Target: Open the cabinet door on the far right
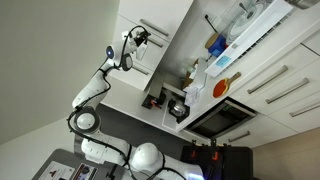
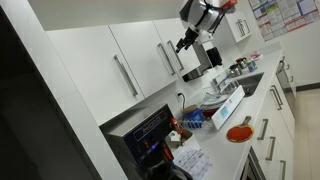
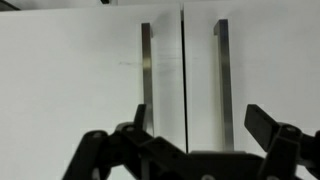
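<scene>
My gripper shifts left in the wrist view next, then outward onto the neighbouring door's silver bar handle, because the handle lines up with one of its fingers.
In the wrist view two shut white cabinet doors meet at a dark gap. The cabinet door [image 3: 270, 60] right of the gap has a slim silver bar handle [image 3: 222, 80]. The neighbouring door [image 3: 70, 70] has its own handle [image 3: 147, 70]. My gripper [image 3: 200, 125] is open and empty, a short way in front of the doors. The gap and the right handle lie between its fingers. In both exterior views the gripper [image 1: 140, 38] [image 2: 183, 44] is raised up to the wall cabinets [image 2: 140, 60].
Below the cabinets is a worktop with bottles, a white rack [image 2: 225, 100] and an orange table-tennis paddle [image 2: 238, 132] [image 1: 221, 88]. A black-glass oven [image 1: 225, 118] and white drawer fronts with long handles [image 1: 280, 85] are nearby. The robot base [image 1: 186, 171] stands in front.
</scene>
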Robot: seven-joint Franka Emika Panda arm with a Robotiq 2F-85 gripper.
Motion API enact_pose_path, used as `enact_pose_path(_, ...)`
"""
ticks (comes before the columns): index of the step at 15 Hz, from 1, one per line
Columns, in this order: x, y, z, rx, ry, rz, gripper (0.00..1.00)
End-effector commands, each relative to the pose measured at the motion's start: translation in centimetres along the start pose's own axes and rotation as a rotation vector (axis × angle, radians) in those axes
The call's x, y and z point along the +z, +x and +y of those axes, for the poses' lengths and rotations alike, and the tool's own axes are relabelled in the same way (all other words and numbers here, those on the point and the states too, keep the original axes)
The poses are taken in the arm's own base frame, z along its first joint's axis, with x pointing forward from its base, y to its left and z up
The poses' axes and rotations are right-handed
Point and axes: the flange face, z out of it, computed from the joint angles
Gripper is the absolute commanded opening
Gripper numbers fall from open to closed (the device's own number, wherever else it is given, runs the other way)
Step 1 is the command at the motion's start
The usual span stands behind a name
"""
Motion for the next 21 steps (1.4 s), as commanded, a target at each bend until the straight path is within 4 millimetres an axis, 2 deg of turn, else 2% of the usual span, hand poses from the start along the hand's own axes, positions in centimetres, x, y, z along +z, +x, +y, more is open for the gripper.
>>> enact_pose_path(1, 1.8, 2.0, 1.0, -0.037, -0.014, 0.076, 1.00)
enact_pose_path(6, 4.1, 2.1, 2.3, -0.056, -0.015, 0.119, 1.00)
enact_pose_path(13, 6.8, 0.9, 3.9, -0.044, -0.032, 0.133, 1.00)
enact_pose_path(19, 8.6, -0.2, 4.0, -0.031, -0.024, 0.118, 1.00)
enact_pose_path(20, 8.8, -0.3, 3.9, -0.032, -0.023, 0.119, 0.75)
enact_pose_path(21, 8.9, -0.3, 3.8, -0.031, -0.021, 0.119, 0.74)
